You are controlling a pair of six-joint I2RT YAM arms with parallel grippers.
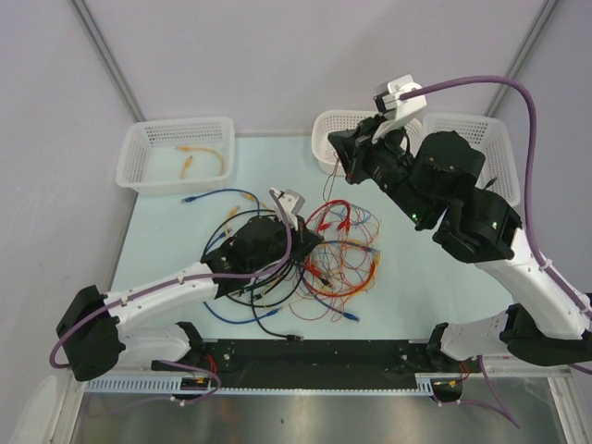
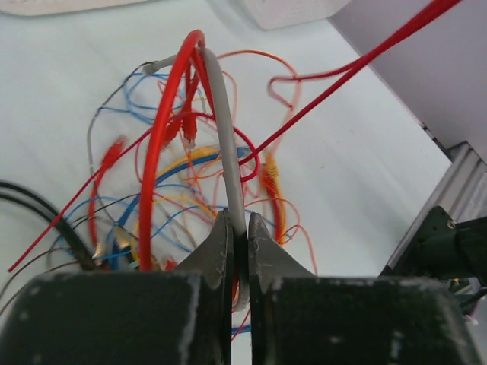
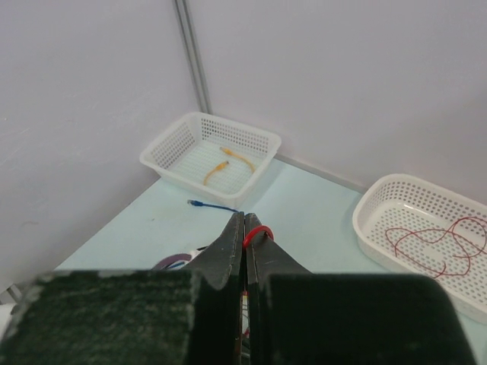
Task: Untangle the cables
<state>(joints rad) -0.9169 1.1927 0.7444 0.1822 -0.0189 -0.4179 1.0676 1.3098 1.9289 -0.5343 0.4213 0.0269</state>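
Thin red pieces of cable cross the grey cable, so I will next move my left gripper down and to the left in the top view, over the black cables.
A tangle of cables in red, orange, blue and black lies on the pale table. My left gripper is low over the tangle, shut on a grey cable that arches up beside a thick red cable. It shows in the top view at the tangle's left edge. My right gripper is raised near the middle basket, shut on a thin red cable that loops over its right finger. In the top view the right gripper has a red strand hanging down to the tangle.
Three white baskets stand at the back: the left basket holds orange cables, the middle basket holds a red cable, and the right basket is partly hidden. A loose blue cable and black cables lie left of the tangle.
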